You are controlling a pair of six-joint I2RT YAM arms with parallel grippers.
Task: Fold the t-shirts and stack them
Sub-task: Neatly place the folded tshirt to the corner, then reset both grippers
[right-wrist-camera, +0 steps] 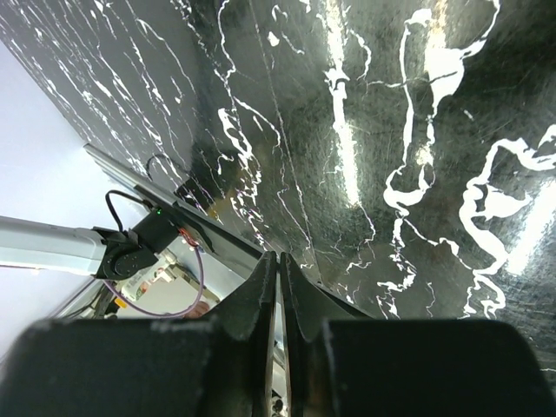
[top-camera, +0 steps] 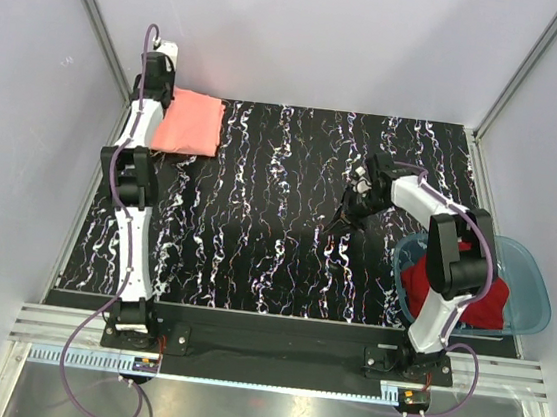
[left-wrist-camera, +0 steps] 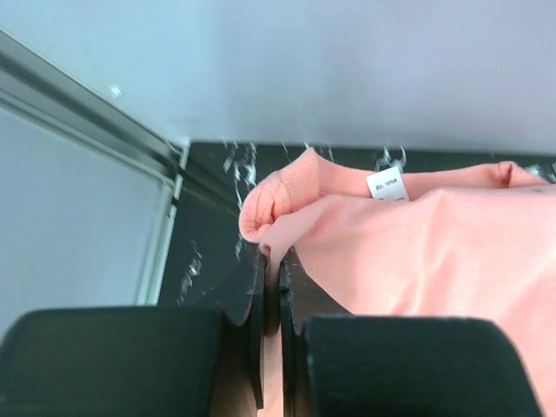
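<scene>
The table is bare beside the fold of the pink cloth, so my left gripper next needs to slide left in the top view toward the table's far corner and let go of the cloth.
The salmon-pink t-shirt [top-camera: 189,124] lies folded at the far left corner of the black marbled table [top-camera: 277,218]. My left gripper [top-camera: 156,102] is at its left edge, shut on a fold of the pink cloth near the collar [left-wrist-camera: 271,261]; the white label [left-wrist-camera: 387,184] shows beyond. The dark red t-shirt [top-camera: 455,289] lies bunched in the blue basin [top-camera: 526,287] at the right. My right gripper [top-camera: 343,216] hangs over the middle-right of the table, shut and empty [right-wrist-camera: 278,261].
White walls and metal frame posts [top-camera: 94,16] close in the table on three sides. The basin overhangs the table's right edge beside the right arm [top-camera: 447,278]. The left arm [top-camera: 133,202] stretches along the left edge.
</scene>
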